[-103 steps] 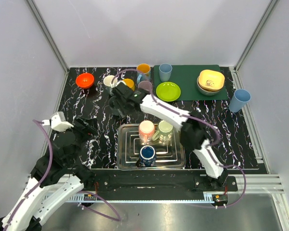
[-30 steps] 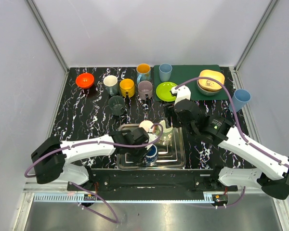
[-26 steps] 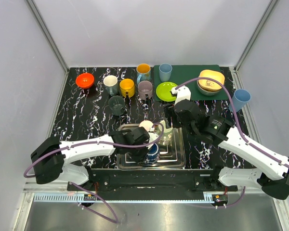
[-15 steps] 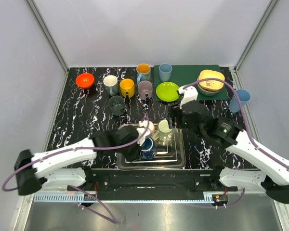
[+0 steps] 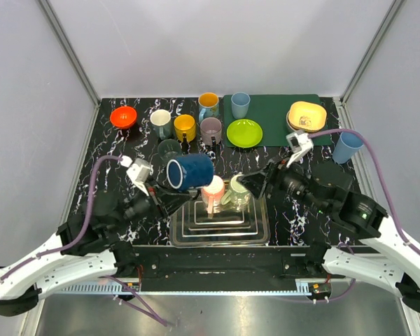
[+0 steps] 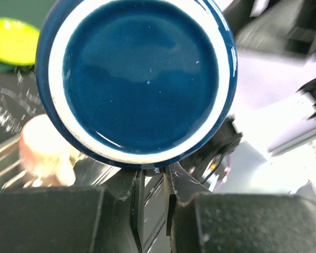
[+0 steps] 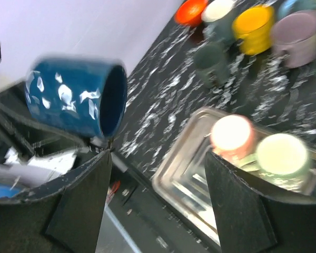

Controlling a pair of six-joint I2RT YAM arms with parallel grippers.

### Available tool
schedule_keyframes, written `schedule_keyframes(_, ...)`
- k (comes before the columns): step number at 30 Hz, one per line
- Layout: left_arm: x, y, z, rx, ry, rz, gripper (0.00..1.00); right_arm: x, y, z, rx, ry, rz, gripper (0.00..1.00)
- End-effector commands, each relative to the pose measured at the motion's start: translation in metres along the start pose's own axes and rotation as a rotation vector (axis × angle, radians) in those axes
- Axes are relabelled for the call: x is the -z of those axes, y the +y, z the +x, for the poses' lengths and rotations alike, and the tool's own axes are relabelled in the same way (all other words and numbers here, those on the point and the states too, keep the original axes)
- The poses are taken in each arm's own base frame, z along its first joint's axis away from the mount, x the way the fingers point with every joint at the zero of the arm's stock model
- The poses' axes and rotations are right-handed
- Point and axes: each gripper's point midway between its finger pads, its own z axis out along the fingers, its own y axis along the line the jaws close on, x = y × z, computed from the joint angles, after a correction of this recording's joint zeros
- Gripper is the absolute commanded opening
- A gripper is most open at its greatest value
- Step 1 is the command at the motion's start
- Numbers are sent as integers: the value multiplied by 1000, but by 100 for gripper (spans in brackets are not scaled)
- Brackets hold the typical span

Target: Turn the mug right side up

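Observation:
The mug hangs to the left of my right gripper in the top view, so I will turn that gripper toward the blue mug's opening and onto the mug's handle beneath it.
A dark blue mug (image 5: pixel 190 171) hangs in the air above the left end of the steel tray (image 5: pixel 220 227). It lies on its side with its mouth toward the right. My left gripper (image 5: pixel 167 190) is shut on its handle, below the mug's body. In the left wrist view the mug's round base (image 6: pixel 137 79) fills the frame above the shut left gripper (image 6: pixel 152 173). My right gripper (image 5: pixel 246 185) is open over the tray, its jaws wide apart and empty. In the right wrist view the blue mug (image 7: pixel 76 97) floats beyond the left finger (image 7: pixel 79 195).
A pink mug (image 5: pixel 213 189) and a pale green mug (image 5: pixel 239 192) stand upside down in the tray. White (image 5: pixel 160 120), yellow (image 5: pixel 185 126), purple (image 5: pixel 211 128), orange (image 5: pixel 208 103) and dark green (image 5: pixel 169 148) mugs stand behind. A green plate (image 5: pixel 243 133) and bowls (image 5: pixel 306 115) sit at the back right.
My left gripper has shut on the blue mug, lifted it out of the tray up and to the left, and tipped it on its side. The right gripper has drawn back to the right.

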Motion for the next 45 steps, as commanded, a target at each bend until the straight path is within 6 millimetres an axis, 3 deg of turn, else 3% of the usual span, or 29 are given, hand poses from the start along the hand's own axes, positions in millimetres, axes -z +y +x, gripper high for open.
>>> schedule_keyframes(1,19,-55,-98,77,-379,233,0,-4,61,23,-84,107,-341,78)
schedule_keyframes(2,23,-63,-110,80,-425,269,0,-4,65,27,-96,120,-366,78)
schedule_keyframes(5,30,-78,-120,99,-471,363,0,2,90,30,-99,132,-528,79)
schedule_keyframes(7,32,-84,-121,115,-477,412,0,1,96,34,-111,141,-575,79)
schedule_keyframes(11,38,-95,-123,143,-499,503,0,15,122,15,-105,57,-755,78)
schedule_keyframes(14,41,-99,-121,170,-512,558,0,24,129,4,-99,0,-861,78)
schedule_keyframes(20,39,-102,-114,206,-490,599,0,12,120,-2,-157,39,-933,76)
schedule_keyframes(32,22,-99,-101,214,-436,593,0,-20,117,1,-114,127,-861,66)
schedule_keyframes(36,13,-95,-94,215,-409,571,0,-29,119,2,-125,157,-862,59)
schedule_keyframes(39,8,-92,-90,214,-392,556,0,-36,118,4,-130,187,-847,48)
schedule_keyframes(45,0,-88,-83,208,-362,530,0,-44,118,9,-142,227,-843,45)
